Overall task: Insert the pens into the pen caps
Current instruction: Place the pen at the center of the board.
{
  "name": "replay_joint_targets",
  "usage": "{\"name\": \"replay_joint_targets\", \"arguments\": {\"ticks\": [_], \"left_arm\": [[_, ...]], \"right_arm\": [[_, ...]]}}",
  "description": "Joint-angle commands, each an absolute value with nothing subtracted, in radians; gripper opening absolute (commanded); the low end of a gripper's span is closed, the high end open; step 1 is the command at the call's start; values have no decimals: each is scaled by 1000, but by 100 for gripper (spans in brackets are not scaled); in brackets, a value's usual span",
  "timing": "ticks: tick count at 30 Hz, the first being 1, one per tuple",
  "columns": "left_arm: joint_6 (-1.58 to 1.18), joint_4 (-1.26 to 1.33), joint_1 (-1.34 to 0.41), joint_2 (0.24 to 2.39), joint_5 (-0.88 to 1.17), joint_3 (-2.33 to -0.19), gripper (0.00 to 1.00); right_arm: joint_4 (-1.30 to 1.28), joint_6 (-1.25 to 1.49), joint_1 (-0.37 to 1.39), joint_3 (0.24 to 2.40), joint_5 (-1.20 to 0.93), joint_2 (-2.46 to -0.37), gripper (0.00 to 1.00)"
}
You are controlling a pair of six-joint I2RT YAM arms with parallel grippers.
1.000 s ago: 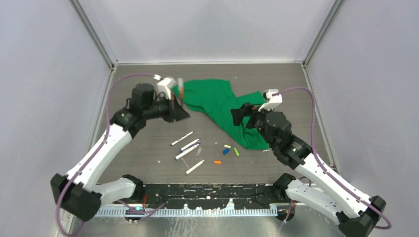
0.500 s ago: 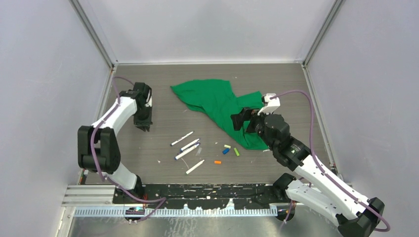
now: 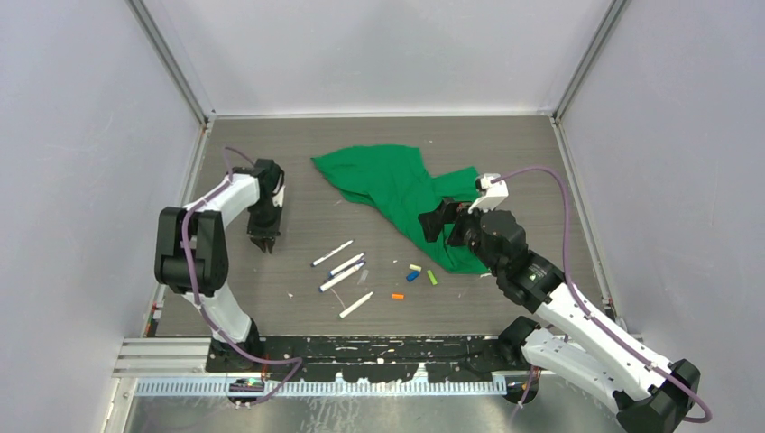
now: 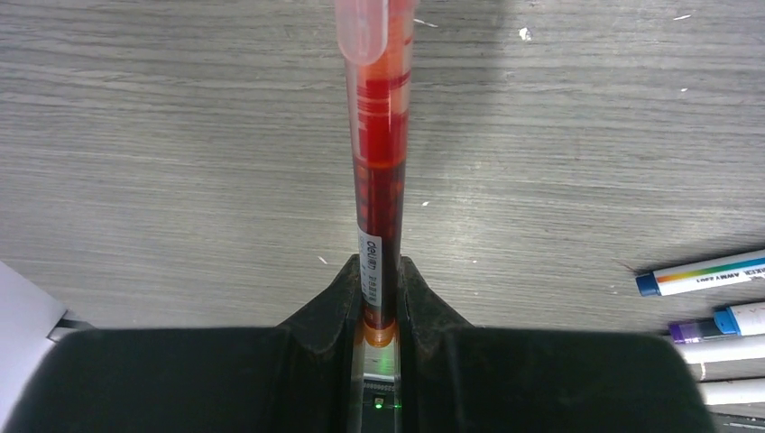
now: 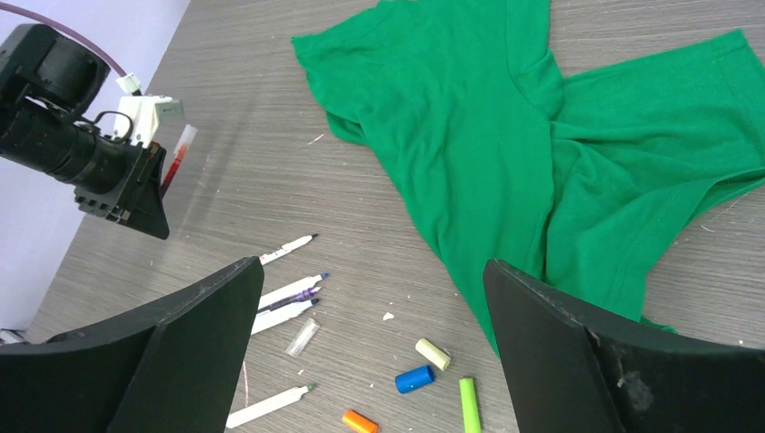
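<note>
My right gripper moves down and back onto the clear cap [image 3: 363, 277] [image 5: 303, 337] next, since the cap lies below the gripper and to its left in the top view.
My left gripper [image 3: 264, 240] points down at the table's left and is shut [image 4: 379, 271] on a red pen [image 4: 379, 171] with a translucent cap on its far end. That pen also shows in the right wrist view [image 5: 178, 155]. Several white pens [image 3: 341, 271] lie loose mid-table [image 5: 290, 290], some at the left wrist view's right edge [image 4: 704, 273]. Loose caps lie to their right: yellow [image 5: 433, 354], blue [image 5: 415, 379], green [image 5: 469, 404], orange [image 5: 359, 421] and clear [image 5: 303, 336]. My right gripper [image 5: 374, 271] is open and empty, above the caps [image 3: 412, 276].
A large green cloth [image 3: 397, 185] lies crumpled at the back middle and reaches under my right gripper [image 3: 439, 219]; it also shows in the right wrist view [image 5: 505, 135]. Grey walls close in the table on three sides.
My left arm has folded back and swung its gripper from up near the cloth down to the table's left side, still holding the red pen. The right arm has barely moved.
</note>
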State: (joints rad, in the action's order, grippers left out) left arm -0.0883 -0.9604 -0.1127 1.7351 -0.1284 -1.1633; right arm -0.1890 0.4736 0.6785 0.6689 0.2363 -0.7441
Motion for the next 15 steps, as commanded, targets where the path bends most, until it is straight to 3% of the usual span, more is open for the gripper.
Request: {"name": "replay_joint_targets", "arguments": {"ticks": [1,10,15], "left_arm": [[-85,-985,-108,1768,-100,-1181,13],[-103,-1005,-104,1818,-109,-1190,27],[-117,-1005,-104,1798,-146,-1186,50]], "right_arm": [[-144,493,674,664,229,-730,99],[-145,507,673,640,180,-721,98],[-146,512,674,640,176,-722,98]]}}
